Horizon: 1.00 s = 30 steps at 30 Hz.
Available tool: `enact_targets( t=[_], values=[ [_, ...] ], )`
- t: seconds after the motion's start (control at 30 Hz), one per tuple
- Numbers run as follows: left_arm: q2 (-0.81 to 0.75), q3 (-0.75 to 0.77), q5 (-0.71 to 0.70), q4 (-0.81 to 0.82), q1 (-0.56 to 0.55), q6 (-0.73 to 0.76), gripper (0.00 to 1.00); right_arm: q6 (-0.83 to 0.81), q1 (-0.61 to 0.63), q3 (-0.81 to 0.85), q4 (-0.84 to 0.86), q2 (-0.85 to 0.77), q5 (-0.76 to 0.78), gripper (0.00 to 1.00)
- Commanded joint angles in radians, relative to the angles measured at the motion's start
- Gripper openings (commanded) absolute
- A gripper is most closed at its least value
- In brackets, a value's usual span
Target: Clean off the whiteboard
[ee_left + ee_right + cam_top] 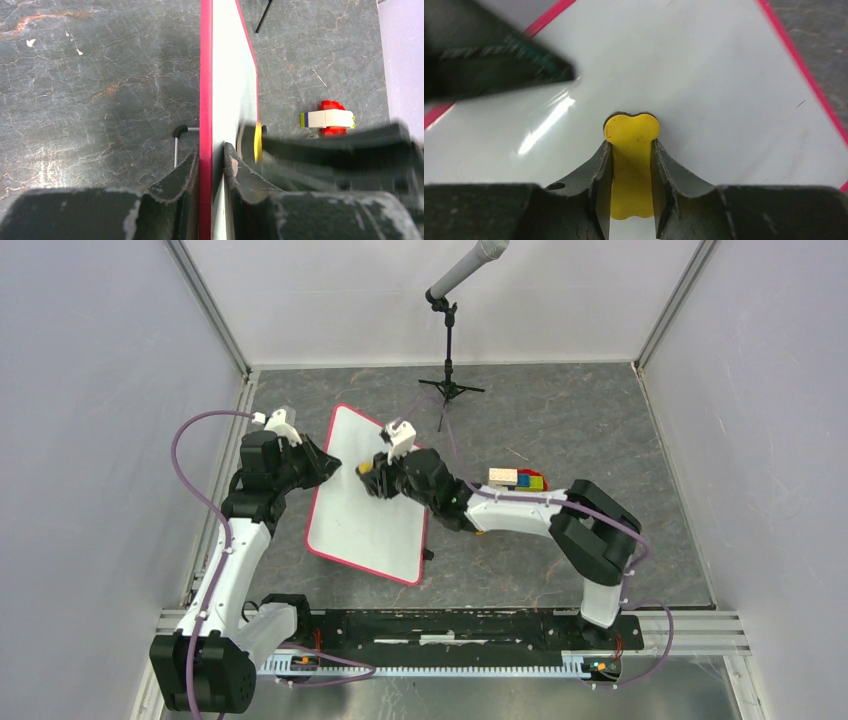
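Observation:
I need to sweep my right gripper back across the board toward the black clip next. It then needs to go past the coloured blocks and down to the floor beyond (588, 466), which is empty.
The whiteboard (365, 510), white with a thin red frame, lies tilted on the dark floor between the two arms. Its surface (704, 90) shows no writing where I can see it. My left gripper (322, 466) is shut on the board's left edge (206, 100), one finger on each face of it. My right gripper (372, 478) is shut on a small yellow eraser (631, 165), whose black underside rests on the white surface near the board's upper middle. In the left wrist view the eraser (258, 142) shows edge-on against the board.
A microphone stand (449, 340) rises behind the board. A stack of coloured blocks (517, 480) sits right of the board, beside the right arm; the left wrist view shows these blocks (329, 119) too. A small black clip (428, 554) sticks out at the board's near right edge.

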Motion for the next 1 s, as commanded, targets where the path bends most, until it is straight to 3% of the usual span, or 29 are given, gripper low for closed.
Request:
enact_targets(
  t=[0.0, 0.17, 0.37, 0.53, 0.63, 0.77, 0.87, 0.9, 0.97],
  values=[
    [0.013, -0.007, 0.044, -0.045, -0.024, 0.031, 0.02, -0.037, 0.084, -0.201, 0.008, -0.079, -0.092, 0.19],
    [0.023, -0.002, 0.053, -0.044, -0.024, 0.030, 0.02, -0.065, 0.094, -0.440, 0.071, -0.159, -0.045, 0.19],
    [0.010, 0.004, 0.033, -0.059, -0.023, 0.039, 0.09, -0.094, 0.095, -0.532, 0.022, -0.283, -0.007, 0.19],
    [-0.021, 0.007, 0.023, -0.063, -0.023, 0.046, 0.35, -0.175, 0.095, -0.525, -0.071, -0.448, 0.099, 0.19],
    [-0.036, 0.005, 0.023, -0.067, -0.024, 0.052, 0.53, -0.256, 0.093, -0.523, -0.141, -0.543, 0.229, 0.20],
    [-0.072, -0.002, 0.015, -0.068, -0.023, 0.057, 0.69, -0.345, 0.072, -0.577, -0.182, -0.670, 0.425, 0.20],
    [-0.081, -0.001, 0.033, -0.067, -0.023, 0.057, 0.77, -0.341, 0.027, -0.651, -0.214, -0.774, 0.521, 0.20],
    [-0.086, 0.000, 0.033, -0.068, -0.024, 0.057, 0.86, -0.327, 0.003, -0.681, -0.212, -0.816, 0.550, 0.20],
    [-0.086, 0.000, 0.026, -0.067, -0.025, 0.057, 0.91, -0.233, -0.080, -0.717, -0.292, -0.888, 0.629, 0.20]
  ],
)
